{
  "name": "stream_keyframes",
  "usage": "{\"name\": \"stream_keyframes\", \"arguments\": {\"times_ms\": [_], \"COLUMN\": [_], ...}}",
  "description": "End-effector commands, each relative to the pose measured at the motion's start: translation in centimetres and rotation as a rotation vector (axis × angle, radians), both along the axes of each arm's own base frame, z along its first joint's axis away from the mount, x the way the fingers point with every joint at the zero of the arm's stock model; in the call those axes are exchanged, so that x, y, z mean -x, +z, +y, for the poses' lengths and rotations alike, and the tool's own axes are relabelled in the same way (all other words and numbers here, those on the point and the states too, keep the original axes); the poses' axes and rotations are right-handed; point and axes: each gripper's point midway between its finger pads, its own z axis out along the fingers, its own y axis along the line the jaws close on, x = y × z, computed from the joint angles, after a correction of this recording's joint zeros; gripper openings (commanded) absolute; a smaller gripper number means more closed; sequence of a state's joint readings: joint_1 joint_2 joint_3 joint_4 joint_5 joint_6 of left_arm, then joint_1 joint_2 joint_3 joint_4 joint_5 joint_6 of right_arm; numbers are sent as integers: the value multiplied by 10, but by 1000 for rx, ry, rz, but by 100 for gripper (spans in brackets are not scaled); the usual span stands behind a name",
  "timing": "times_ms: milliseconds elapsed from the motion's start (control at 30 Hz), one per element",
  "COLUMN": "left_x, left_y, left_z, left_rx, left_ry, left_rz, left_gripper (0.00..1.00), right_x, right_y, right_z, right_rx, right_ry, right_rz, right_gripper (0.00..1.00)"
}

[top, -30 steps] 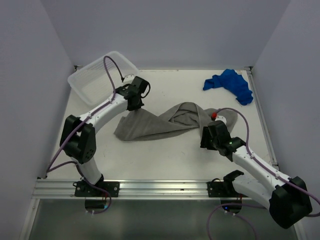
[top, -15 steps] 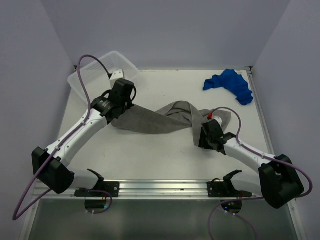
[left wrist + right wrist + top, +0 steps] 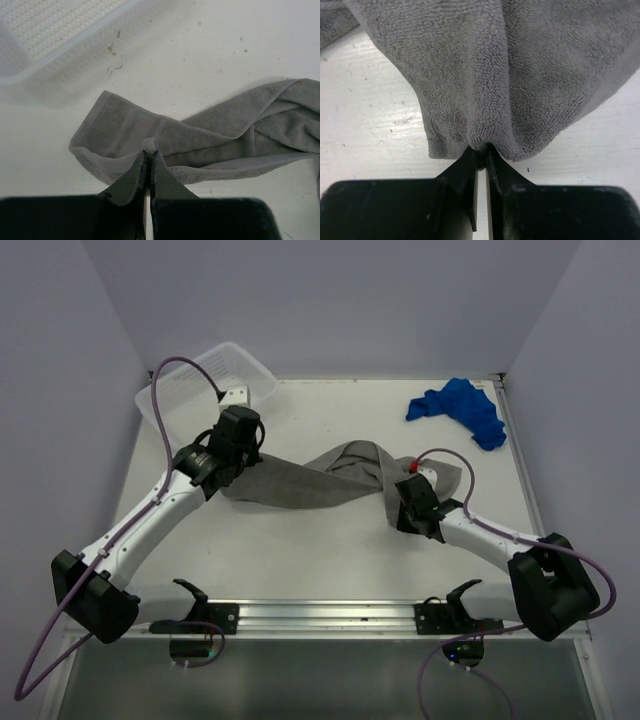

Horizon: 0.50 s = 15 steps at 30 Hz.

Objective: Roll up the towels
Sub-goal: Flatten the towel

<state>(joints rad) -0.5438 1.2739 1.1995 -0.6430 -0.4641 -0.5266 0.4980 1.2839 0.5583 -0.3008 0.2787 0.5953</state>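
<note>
The grey towel lies bunched. My right gripper needs to rise outward toward the blue towel [image 3: 460,410] and release the grey towel's end in the air, above the bare table before it.
A grey towel [image 3: 320,478] lies stretched and twisted across the middle of the table. My left gripper [image 3: 232,472] is shut on the towel's left edge [image 3: 150,145], pinching a small fold between its fingertips. My right gripper [image 3: 400,512] is shut on the towel's right end [image 3: 480,148], the cloth bunched just above the jaws. The grey towel [image 3: 240,130] runs off to the right in the left wrist view and fills the top of the right wrist view [image 3: 520,60]. A blue towel [image 3: 460,410] sits crumpled at the back right, apart from both grippers.
A translucent white ribbed basket [image 3: 190,390] stands at the back left corner, its rim [image 3: 75,45] just beyond the left gripper. White walls close in the table on three sides. An aluminium rail [image 3: 320,615] runs along the near edge.
My left arm lifted the towel's left edge, dragging it left. The right gripper closed on the towel's right end. The towel is now drawn out between them.
</note>
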Motion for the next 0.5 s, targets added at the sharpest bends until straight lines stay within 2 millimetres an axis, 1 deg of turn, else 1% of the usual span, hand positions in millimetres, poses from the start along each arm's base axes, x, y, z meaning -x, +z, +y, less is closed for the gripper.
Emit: {"name": "stream_keyframes", "arguments": {"times_ms": [0,33,67,133,200,233,267,300,333,367,400,433,467], "left_x": [-4,-4,-2,0,4,6,8,11,11,14,15,15,18], "left_y": [43,44,44,42,38,39,40,36,36,33,32,34,34], "left_z": [4,7,13,20,31,38,41,44,47,50,52,53,57], "left_rx": [7,-7,-25,-54,-87,-105,-110,-120,-131,-134,-137,-138,-142], "left_ry": [-23,-20,-4,8,40,61,68,75,83,86,89,91,103], "left_rz": [-134,-139,-144,-151,-156,-165,-173,-170,-182,-185,-188,-197,-204], "left_gripper": [0,0,0,0,0,0,0,0,0,0,0,0,0], "right_x": [-6,0,-8,-12,-21,-24,-35,-42,-47,-59,-66,-74,-83], "right_y": [13,16,37,63,111,127,161,178,187,214,221,218,229], "right_z": [1,-2,1,3,2,-2,0,-8,-11,-14,-18,-22,-25], "right_rx": [-4,7,-22,-47,-76,-70,-92,-76,-67,-87,-80,-68,-89], "right_ry": [-25,-30,-37,-43,-64,-80,-94,-124,-139,-170,-191,-214,-240], "right_rz": [-23,-6,-55,-99,-198,-228,-302,-341,-350,-403,-411,-387,-399], "right_gripper": [5,3,0,0,0,0,0,0,0,0,0,0,0]}}
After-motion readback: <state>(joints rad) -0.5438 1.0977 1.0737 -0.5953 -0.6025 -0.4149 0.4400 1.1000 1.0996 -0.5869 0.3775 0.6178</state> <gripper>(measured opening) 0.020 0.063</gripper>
